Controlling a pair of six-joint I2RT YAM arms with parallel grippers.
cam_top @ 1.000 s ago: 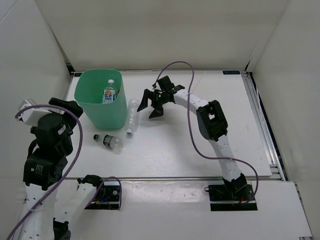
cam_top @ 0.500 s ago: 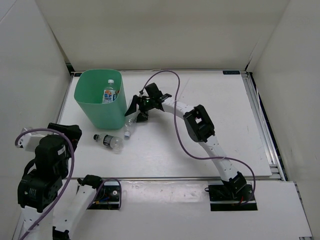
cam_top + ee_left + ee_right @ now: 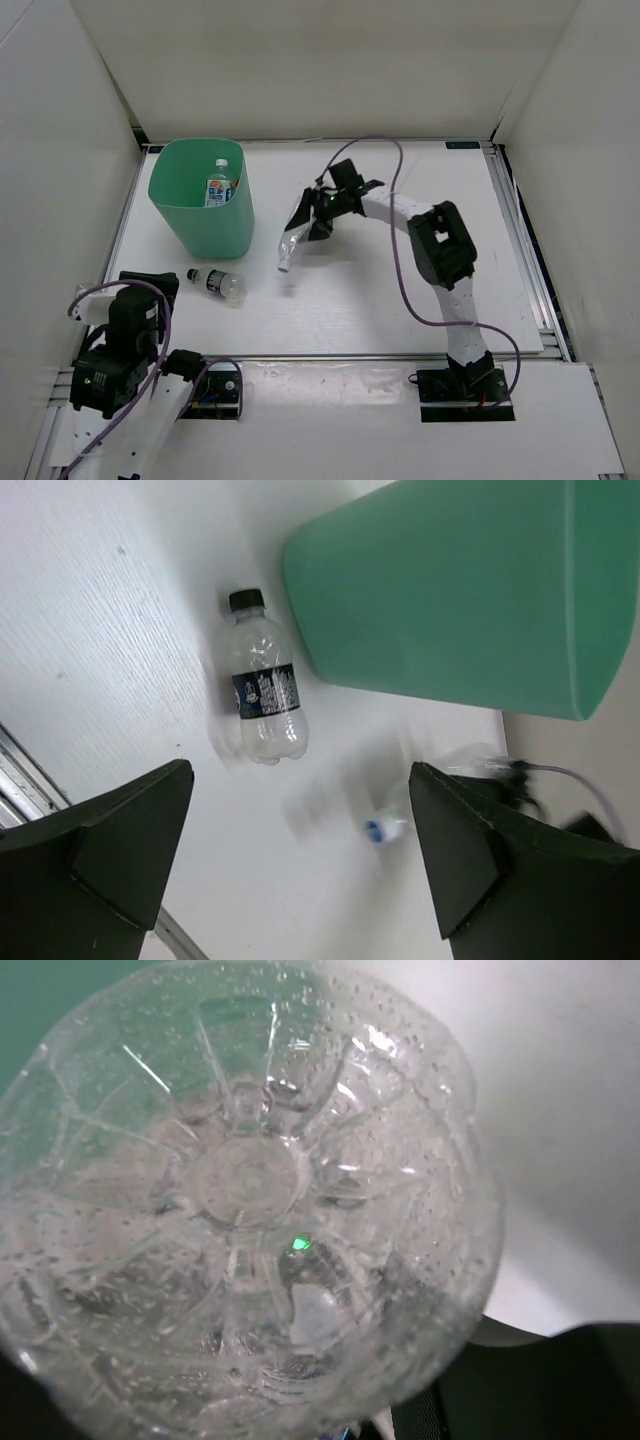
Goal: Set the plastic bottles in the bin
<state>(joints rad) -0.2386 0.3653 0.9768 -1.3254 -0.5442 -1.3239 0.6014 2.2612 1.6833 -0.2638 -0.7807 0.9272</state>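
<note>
The right gripper lifts over the bin's open top next and releases the unlabelled bottle, since the bin stands to its left in the top view.
My right gripper (image 3: 314, 216) is shut on an unlabelled clear plastic bottle (image 3: 292, 240) and holds it tilted above the table, its blue cap (image 3: 283, 267) lowest. The bottle's ribbed base (image 3: 245, 1180) fills most of the right wrist view, and a finger shows at the lower right. The mint-green bin (image 3: 200, 200) stands at the back left, with a blue-white labelled bottle (image 3: 218, 188) inside. A dark-capped bottle (image 3: 218, 283) lies on the table in front of the bin, and the left wrist view shows this dark-capped bottle (image 3: 265, 695) too. My left gripper (image 3: 300, 775) is open and empty, near the table's front left.
The bin's wall (image 3: 450, 590) fills the upper right of the left wrist view. White walls enclose the table on three sides. A metal rail (image 3: 525, 250) runs along the right edge. The right arm's purple cable (image 3: 400, 250) loops over the middle.
The right gripper reached left to the clear bottle beside the bin, closed on it and lifted it off the table to the right. The left arm drew back toward the near edge.
</note>
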